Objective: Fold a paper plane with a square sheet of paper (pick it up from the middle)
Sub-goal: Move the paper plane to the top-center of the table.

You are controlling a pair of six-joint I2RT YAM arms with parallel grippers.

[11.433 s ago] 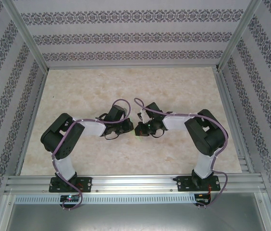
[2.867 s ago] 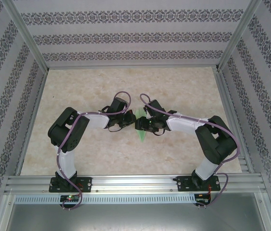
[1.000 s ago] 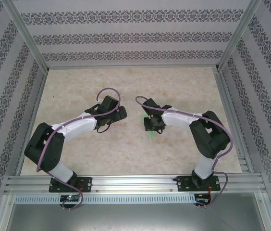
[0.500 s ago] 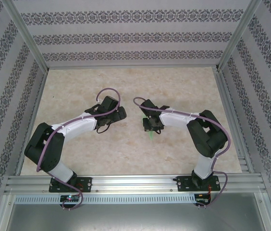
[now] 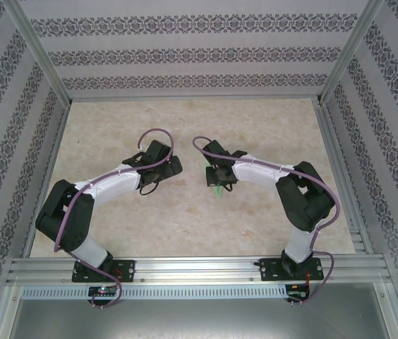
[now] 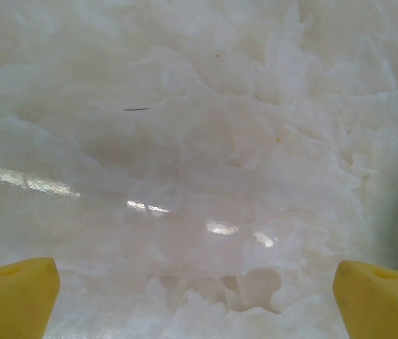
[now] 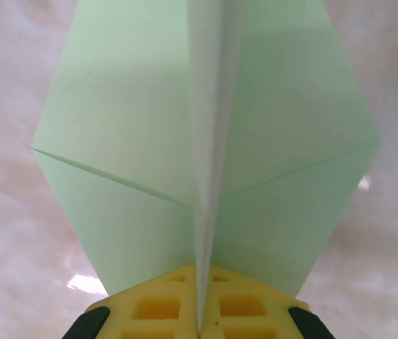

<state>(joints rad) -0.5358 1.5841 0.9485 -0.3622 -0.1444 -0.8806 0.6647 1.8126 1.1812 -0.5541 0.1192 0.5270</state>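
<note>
I should carry the plane (image 5: 216, 190) outward with my right gripper and lower it onto the table to release its centre fold, because its wings are already spread.
The square sheet of paper is folded into a pale-green paper plane (image 7: 128, 141) with two spread wings and an upright centre fold. My right gripper (image 7: 200, 272) is shut on that centre fold, its yellow pads (image 7: 157, 307) pressed together on it. From above, the plane (image 5: 216, 190) pokes out toward the near side below the right gripper (image 5: 218, 179), mid-table. My left gripper (image 5: 174, 168) hangs apart to the left, open. Its yellow fingertips (image 6: 15, 296) stand wide over bare table with nothing between them.
The marble-patterned table top (image 5: 185, 120) is bounded by patterned walls and aluminium posts (image 5: 40, 56). A metal rail (image 5: 199, 268) runs along the near edge, carrying both arm bases.
The right gripper has shifted slightly right and toward the far side with the plane, and its jaws have stayed shut on the fold. The left arm has risen and moved left, and its gripper has opened.
</note>
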